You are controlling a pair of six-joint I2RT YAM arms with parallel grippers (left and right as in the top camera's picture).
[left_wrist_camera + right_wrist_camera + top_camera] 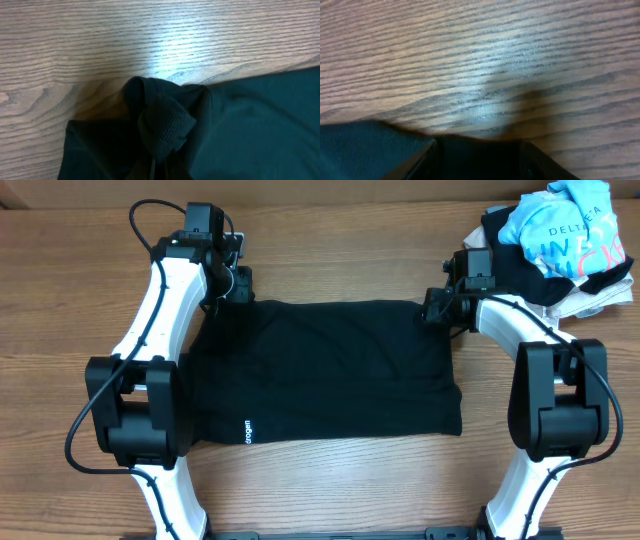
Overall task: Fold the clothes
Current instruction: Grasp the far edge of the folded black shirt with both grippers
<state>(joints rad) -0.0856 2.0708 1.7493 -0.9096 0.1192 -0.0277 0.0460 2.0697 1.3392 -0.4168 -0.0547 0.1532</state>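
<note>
The robot's left gripper should next carry the shirt's ribbed band (165, 127) back and let go of it over the flat cloth beyond the white print, because that cloth lies back from the gripper.
The clothes, a black shirt (320, 370), lie flat in a rough rectangle in the middle of the table, with a small white print (247, 430) near the front edge. At the shirt's far-left corner my left gripper (238, 288) is shut on a bunched fold of black fabric with a ribbed band (165, 127); its fingers are hidden under the cloth. At the far-right corner sits my right gripper (437, 308). Its jaws stand apart in the right wrist view, low over the wood, and the shirt's dark edge (480, 155) lies between them.
A pile of other garments sits at the far right corner: a light-blue printed tee (565, 230) over a beige piece (590, 300) and some dark cloth. Bare wooden table (330, 240) lies beyond the shirt. Both arm bases flank the shirt.
</note>
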